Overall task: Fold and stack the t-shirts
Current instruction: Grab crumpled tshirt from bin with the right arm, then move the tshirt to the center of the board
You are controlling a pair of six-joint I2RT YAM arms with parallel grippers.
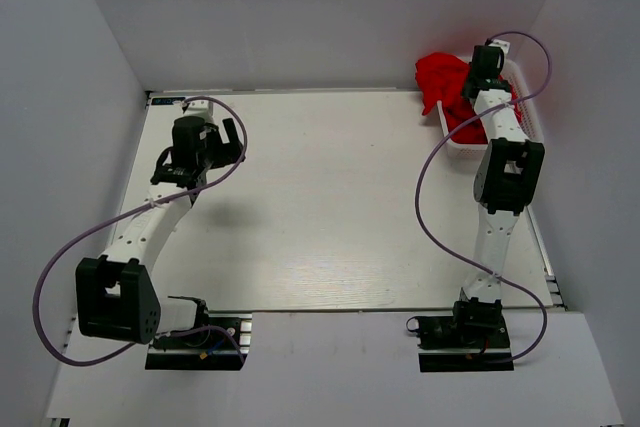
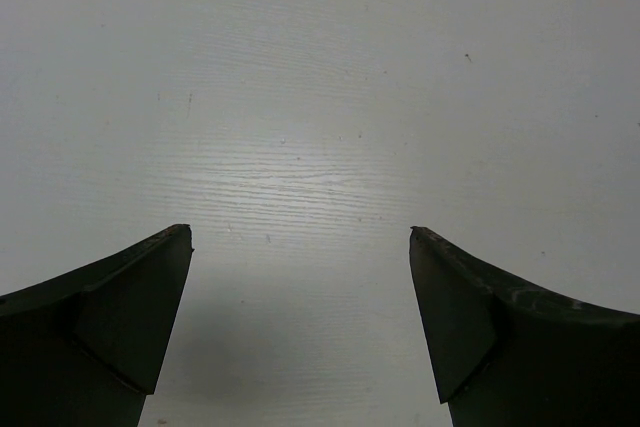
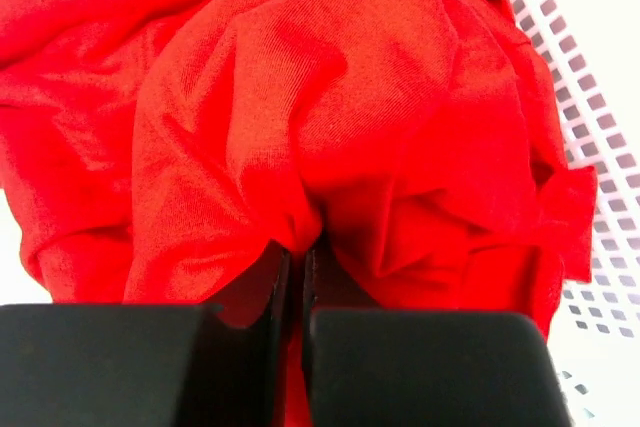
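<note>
I should lift the pinched fold out of the basket with my right gripper, then bring it back and down over the table's open middle (image 1: pixel 343 199).
A heap of bright red t-shirts (image 1: pixel 445 82) lies crumpled in the white lattice basket (image 1: pixel 528 117) at the table's far right corner. My right gripper (image 1: pixel 487 59) reaches down into that heap. In the right wrist view its jaws (image 3: pixel 297 247) are shut on a pinched fold of red t-shirt (image 3: pixel 330 97), cloth bunching around both fingers. My left gripper (image 1: pixel 215 137) hovers over the far left of the table, open. In the left wrist view its fingertips (image 2: pixel 300 235) stand wide apart over bare white tabletop with nothing between them.
The basket wall (image 3: pixel 590 87) shows to the right of the cloth in the right wrist view. White enclosure walls close off the back and both sides. A small white cable mount (image 1: pixel 197 103) sits on top of my left gripper's wrist.
</note>
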